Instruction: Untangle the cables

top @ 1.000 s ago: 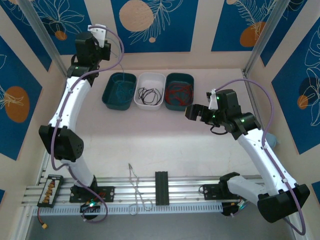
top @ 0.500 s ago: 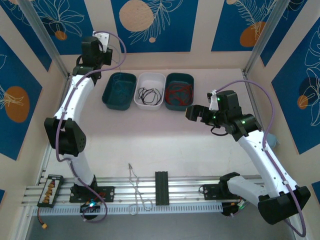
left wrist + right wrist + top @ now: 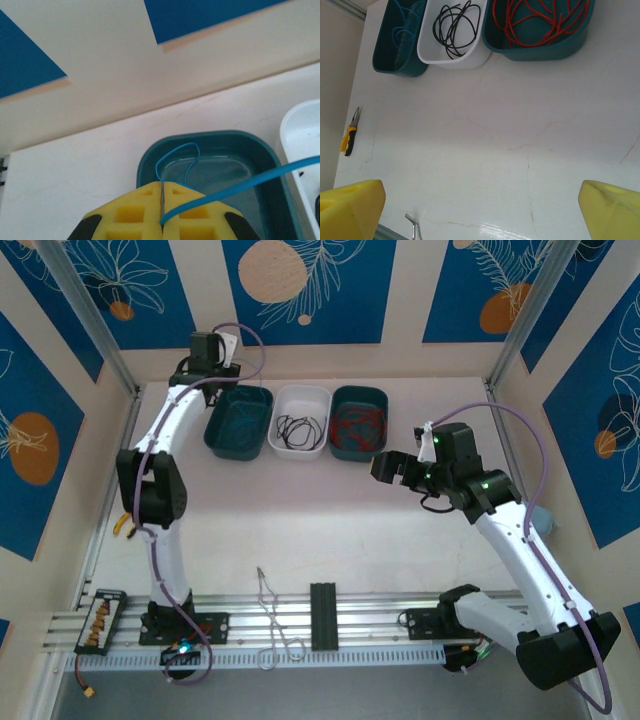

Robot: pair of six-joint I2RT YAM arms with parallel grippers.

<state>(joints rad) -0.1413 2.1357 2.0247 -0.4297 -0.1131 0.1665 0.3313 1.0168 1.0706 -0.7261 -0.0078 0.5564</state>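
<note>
I will lower my left gripper next and tilt its fingers down to release the blue cable in its teal tray. The tray is below the fingers, and one piece of the blue cable hangs raised.
Three trays stand in a row at the back. The left teal tray holds a blue cable. Black cables lie coiled in the white tray. Red cables lie in the right teal tray. My left gripper hangs over the left teal tray's far rim, shut on the blue cable. One loop of it pokes out ahead of the tips and a strand runs off right. My right gripper hovers open over bare table, right of the trays.
Yellow-handled pliers lie near the table's left edge. A silvery wire loop rests across the metal rail at the near edge, beside a black block. The back wall rises just behind the trays.
My left arm has swung right and come down from the back left corner to the left teal tray. The right arm has stayed where it was.
</note>
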